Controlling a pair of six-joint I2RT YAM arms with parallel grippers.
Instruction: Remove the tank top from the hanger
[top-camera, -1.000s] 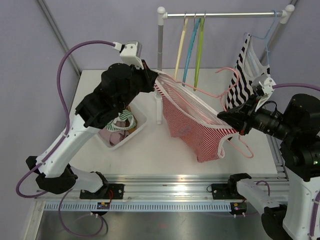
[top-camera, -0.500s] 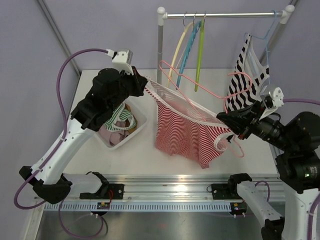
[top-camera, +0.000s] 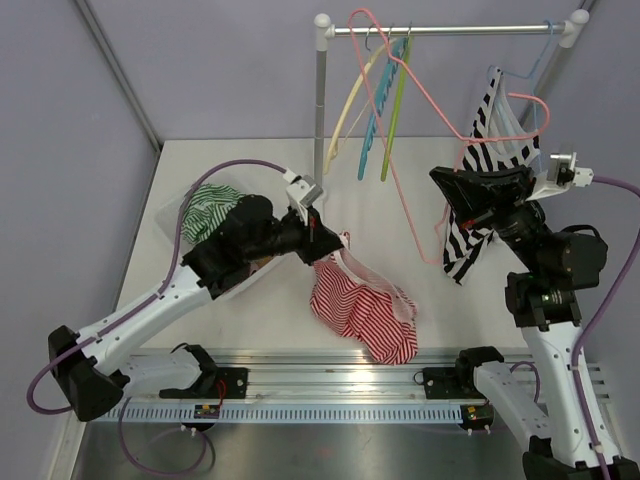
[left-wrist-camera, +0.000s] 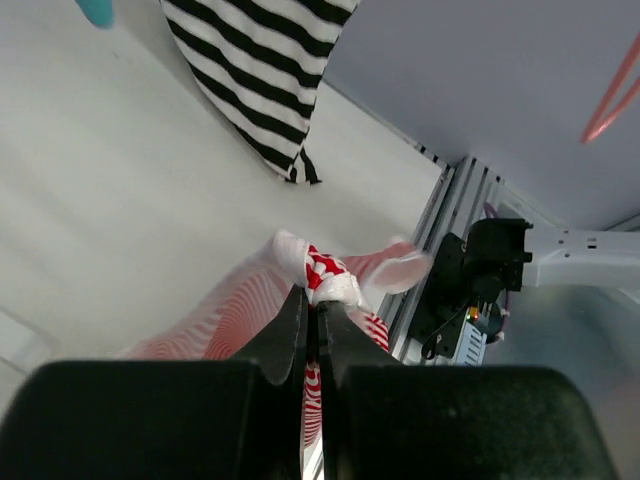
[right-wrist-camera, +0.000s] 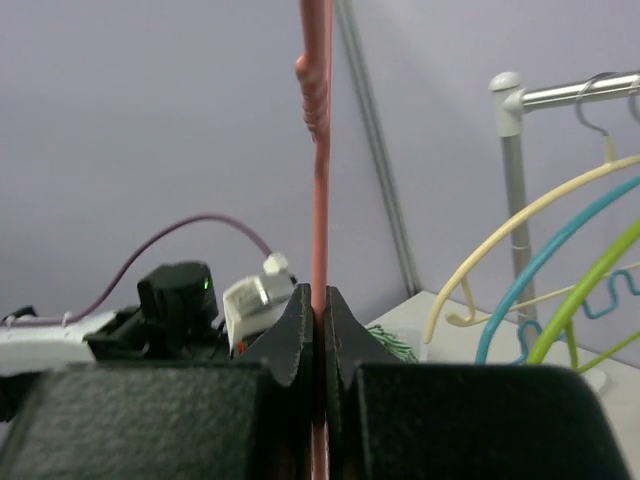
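Observation:
The pink hanger is bare, so it swings outward in my right gripper next, hooks over the free bar beside the green hanger and is released.
The red-and-white striped tank top lies bunched on the table near the front edge, clear of the hanger. My left gripper is shut on its white-edged strap, which bulges past the fingertips in the left wrist view, at the left gripper, with the tank top spread below. The bare pink hanger is up by the rail, one shoulder end above the bar and its hook below it at the right. My right gripper is shut on its wire. In the right wrist view the pink hanger runs straight up out of the right gripper.
A clothes rail stands at the back with yellow, blue and green hangers. A black-and-white striped top hangs on a light blue hanger at the rail's right end. A white bin of clothes sits at the left under my left arm.
The tank top has come off the pink hanger. My left gripper pulled it down and toward the front edge. My right gripper swung the bare hanger up to the rail.

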